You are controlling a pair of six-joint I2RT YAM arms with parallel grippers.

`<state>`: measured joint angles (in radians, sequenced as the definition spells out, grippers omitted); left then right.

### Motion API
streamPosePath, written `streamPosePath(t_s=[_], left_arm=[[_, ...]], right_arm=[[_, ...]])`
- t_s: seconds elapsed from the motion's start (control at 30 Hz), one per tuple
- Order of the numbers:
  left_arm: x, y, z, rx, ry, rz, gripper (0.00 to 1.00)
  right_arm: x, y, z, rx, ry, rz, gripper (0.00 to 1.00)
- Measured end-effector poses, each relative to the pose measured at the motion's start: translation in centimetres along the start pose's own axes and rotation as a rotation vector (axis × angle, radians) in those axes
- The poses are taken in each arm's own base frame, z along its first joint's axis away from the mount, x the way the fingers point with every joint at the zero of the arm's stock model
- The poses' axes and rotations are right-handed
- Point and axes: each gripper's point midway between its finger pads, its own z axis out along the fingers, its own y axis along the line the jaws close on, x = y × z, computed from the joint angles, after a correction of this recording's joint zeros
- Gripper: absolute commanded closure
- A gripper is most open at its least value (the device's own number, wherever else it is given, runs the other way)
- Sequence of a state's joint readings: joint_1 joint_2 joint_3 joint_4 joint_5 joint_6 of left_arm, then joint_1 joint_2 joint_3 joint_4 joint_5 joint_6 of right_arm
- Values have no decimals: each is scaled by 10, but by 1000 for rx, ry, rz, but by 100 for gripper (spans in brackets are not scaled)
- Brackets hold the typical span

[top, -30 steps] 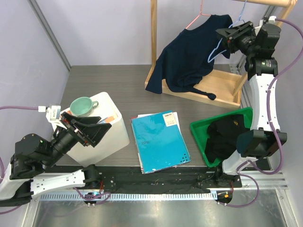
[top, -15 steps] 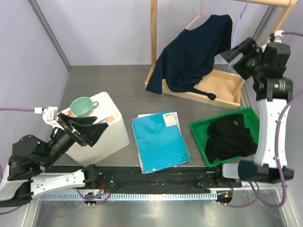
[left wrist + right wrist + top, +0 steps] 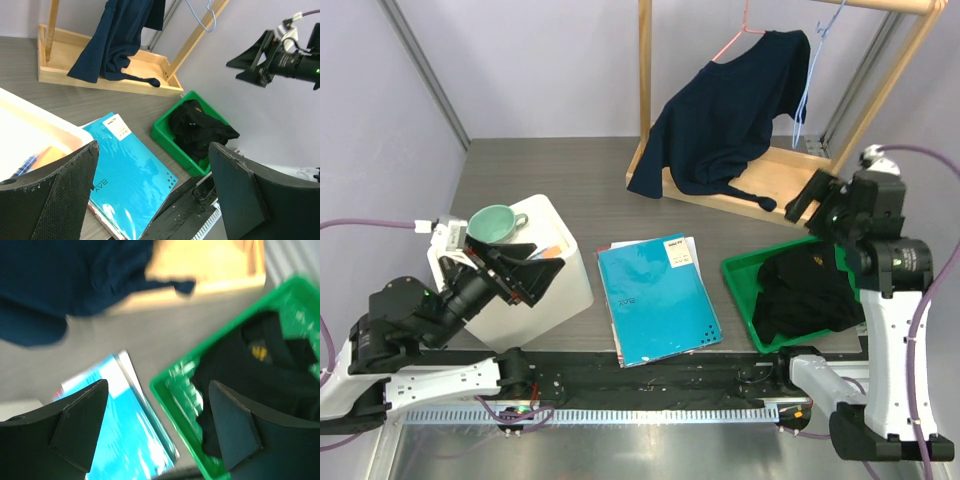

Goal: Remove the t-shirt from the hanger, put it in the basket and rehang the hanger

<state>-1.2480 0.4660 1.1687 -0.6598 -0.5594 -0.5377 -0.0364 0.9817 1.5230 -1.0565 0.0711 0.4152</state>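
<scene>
My right gripper moves outward and across to its left in the top view, onto the pink hanger's arm (image 3: 726,48) next, since that arm is bare of cloth.
A navy t-shirt (image 3: 725,115) hangs from a pink hanger (image 3: 745,30) on the wooden rack (image 3: 645,80), its lower end draped into the rack's base tray (image 3: 795,170). A bare blue hanger (image 3: 810,75) hangs just right of it. My right gripper (image 3: 815,200) is open and empty, high above the green bin (image 3: 740,275), well away from the shirt. My left gripper (image 3: 515,270) is open and empty over the white box (image 3: 570,285). The left wrist view shows the shirt (image 3: 117,35) far off. The right wrist view shows it blurred (image 3: 60,280).
A black garment (image 3: 805,290) lies in the green bin. A teal folder (image 3: 655,300) lies mid-table. A teal cup (image 3: 495,225) stands on the white box. The left wrist view shows the bin (image 3: 167,135), the folder (image 3: 132,170) and the right gripper (image 3: 255,57).
My right arm has dropped from the blue hanger at the shirt's shoulder down to above the green bin, empty. The blue hanger now hangs free. My left gripper has barely moved.
</scene>
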Motion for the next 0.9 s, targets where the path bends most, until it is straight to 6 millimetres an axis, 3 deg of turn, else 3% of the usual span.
streamPosePath(t_s=[0.13,0.23,0.33,0.43,0.53,0.6,0.7,0.8,0.9], left_arm=[[9,-6,12,-6,28,21,10],[16,-10,22,-8,52,39,10],[23,-14,29,-9,72,55,10],[27,-14,32,-8,81,59,10],[29,-14,33,-8,80,55,10],[29,-15,34,-7,79,45,10],[32,-14,35,-10,84,41,10],[37,-13,36,-17,95,41,10],[42,-13,39,-26,112,39,10]], right_arm=[[73,2,10,-22,175,-73,13],[112,23,12,-72,274,-156,13],[129,49,18,-102,311,-216,13],[133,81,23,-128,320,-262,13],[119,123,35,-145,277,-289,18],[97,162,49,-162,205,-277,20],[63,200,65,-165,111,-260,21],[-3,249,84,-185,-39,-189,22],[-58,267,103,-186,-166,-109,24]])
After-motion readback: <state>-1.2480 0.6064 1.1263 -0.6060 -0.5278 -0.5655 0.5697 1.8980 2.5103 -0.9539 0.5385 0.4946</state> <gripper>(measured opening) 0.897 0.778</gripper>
